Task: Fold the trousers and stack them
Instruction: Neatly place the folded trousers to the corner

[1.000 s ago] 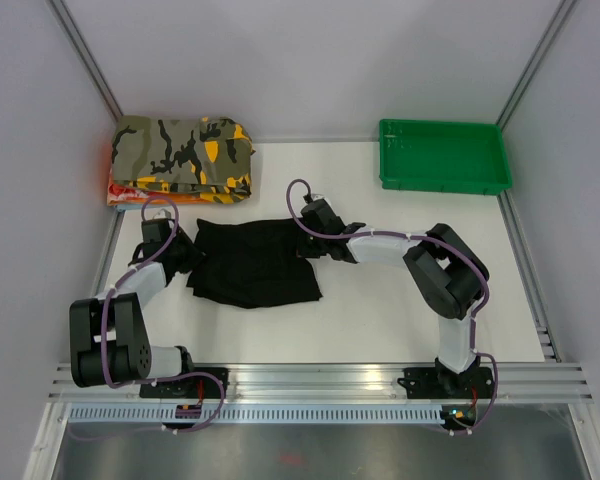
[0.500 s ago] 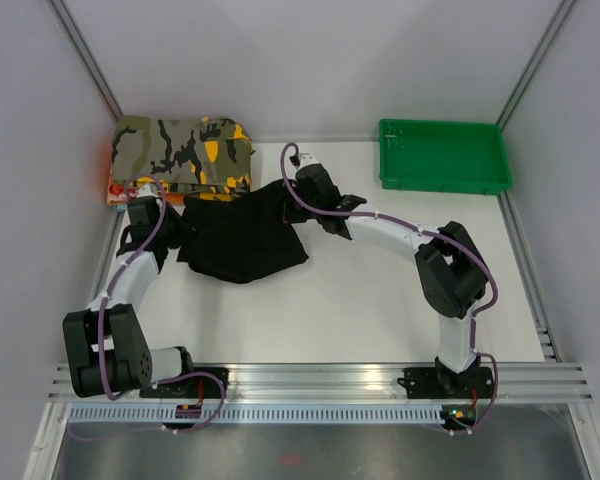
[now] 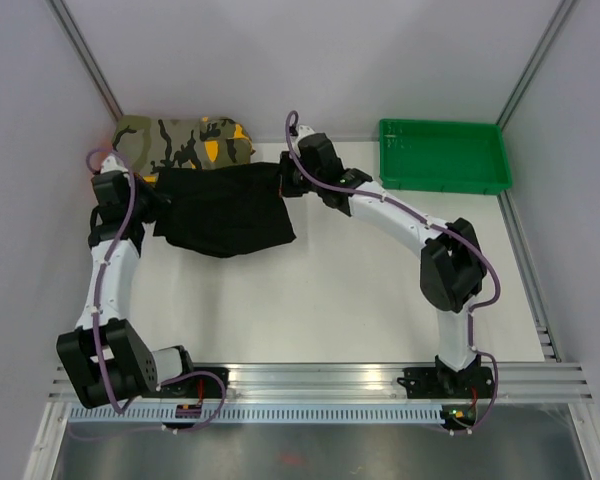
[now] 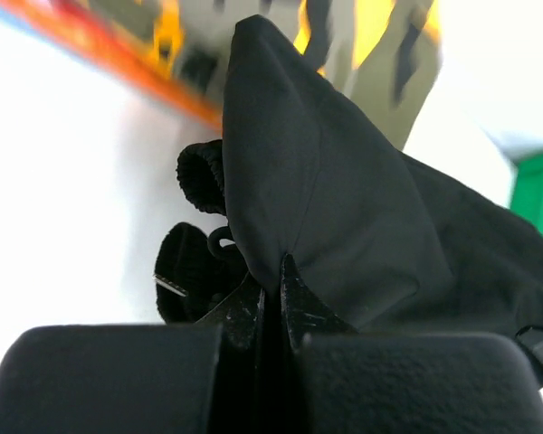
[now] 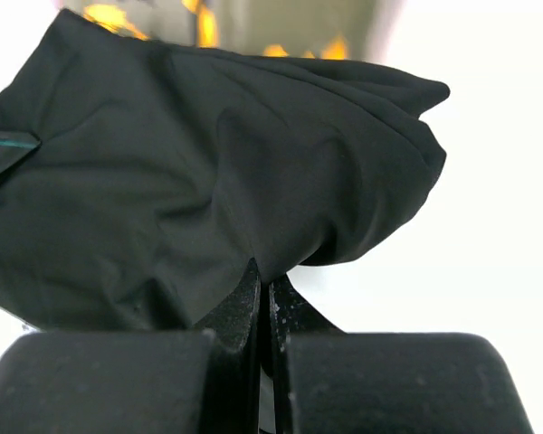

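The trousers need to go over the camouflage garment (image 3: 185,140), covered only along its front, so my left gripper should first lift them outward, then lower and release their edge.
The folded black trousers (image 3: 225,208) hang lifted between both arms, their far edge over the front of the camouflage garment (image 3: 185,140). My left gripper (image 3: 152,200) is shut on the trousers' left edge (image 4: 335,199), the cloth pinched between its fingertips (image 4: 294,298). On the right edge (image 5: 208,181), my right gripper (image 3: 283,180) is shut too, fabric bunched above its fingertips (image 5: 249,289). The lower part of the trousers droops toward the table.
The folded camouflage garment lies on an orange layer (image 3: 112,158) in the far left corner. A green tray (image 3: 442,156) stands at the far right. White table (image 3: 380,280) spreads in front, with walls close on both sides.
Both grippers have carried the trousers up and away toward the far left, from the table's middle to over the camouflage garment. Both arms have stretched out further.
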`<state>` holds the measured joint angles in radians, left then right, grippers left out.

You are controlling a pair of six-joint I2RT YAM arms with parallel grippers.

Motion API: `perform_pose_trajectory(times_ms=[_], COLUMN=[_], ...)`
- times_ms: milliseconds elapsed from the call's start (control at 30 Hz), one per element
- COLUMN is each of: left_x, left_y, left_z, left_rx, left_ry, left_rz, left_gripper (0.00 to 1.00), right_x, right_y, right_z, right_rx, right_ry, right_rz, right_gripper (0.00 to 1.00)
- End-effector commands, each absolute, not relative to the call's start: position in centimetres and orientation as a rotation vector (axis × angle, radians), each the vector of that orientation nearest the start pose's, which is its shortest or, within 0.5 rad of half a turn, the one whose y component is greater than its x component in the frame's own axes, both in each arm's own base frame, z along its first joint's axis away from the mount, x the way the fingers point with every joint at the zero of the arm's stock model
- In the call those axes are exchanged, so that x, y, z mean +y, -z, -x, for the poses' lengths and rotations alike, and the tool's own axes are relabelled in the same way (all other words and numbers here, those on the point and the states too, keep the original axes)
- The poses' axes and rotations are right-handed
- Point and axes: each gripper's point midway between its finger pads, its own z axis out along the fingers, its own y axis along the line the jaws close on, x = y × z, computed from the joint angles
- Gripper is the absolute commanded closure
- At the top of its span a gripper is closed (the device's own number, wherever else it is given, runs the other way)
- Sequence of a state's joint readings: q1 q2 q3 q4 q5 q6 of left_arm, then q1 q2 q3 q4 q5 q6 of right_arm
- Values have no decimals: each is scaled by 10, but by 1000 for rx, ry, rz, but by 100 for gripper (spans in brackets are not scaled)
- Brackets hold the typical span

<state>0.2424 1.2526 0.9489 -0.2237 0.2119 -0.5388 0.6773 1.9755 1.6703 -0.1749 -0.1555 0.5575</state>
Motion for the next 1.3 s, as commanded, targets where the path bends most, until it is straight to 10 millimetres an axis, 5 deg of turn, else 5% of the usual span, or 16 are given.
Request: perform_pose_trajectory(times_ms=[0,133,167,200,233,300,333,367,433,567,600,633,700,867,1000,1267], left_x=[51,70,75,79,84,100,107,115,129,168,175,182,195,203,203,200], left_y=[-271,-310,-328,-339,-344,-347,-353,-346,-354,-329,-323,-335,-309,-314,-316,-315], left_z=[-394,-410,-416,-422,-427,-437,-442,-442,-444,-449,-451,-454,-458,-493,-513,-543], left_rx=[1840,1758,1715,1682,1661,1621,1574,1561,1473,1401,1387,1312,1289,1305,1294,1213], left_ry=[394,335,318,305,291,237,217,195,170,190,214,248,331,361,405,588], left_rz=[593,587,581,575,587,634,638,662,679,782,802,786,830,671,579,547], left_gripper=[98,98,98,98,98,98,98,98,98,98,98,98,98,98,98,98], right_x=[415,435,440,446,456,471,482,484,487,481,482,481,483,482,482,467], right_y=[-255,-288,-321,-331,-318,-359,-338,-353,-340,-326,-308,-312,-299,-279,-285,-333], right_z=[-430,-449,-455,-462,-472,-476,-486,-490,-512,-544,-554,-557,-564,-576,-578,-582], right_rx=[2038,1939,1858,1817,1813,1661,1670,1616,1587,1518,1534,1509,1499,1481,1441,1282], right_ry=[-977,-1035,-1062,-1076,-1087,-1182,-1198,-1209,-1215,-1256,-1249,-1250,-1241,-1200,-1197,-1158], right_rz=[290,299,300,305,315,366,373,357,291,182,168,162,154,150,147,113], right_gripper=[100,100,100,100,100,100,100,100,100,100,100,100,100,100,100,100])
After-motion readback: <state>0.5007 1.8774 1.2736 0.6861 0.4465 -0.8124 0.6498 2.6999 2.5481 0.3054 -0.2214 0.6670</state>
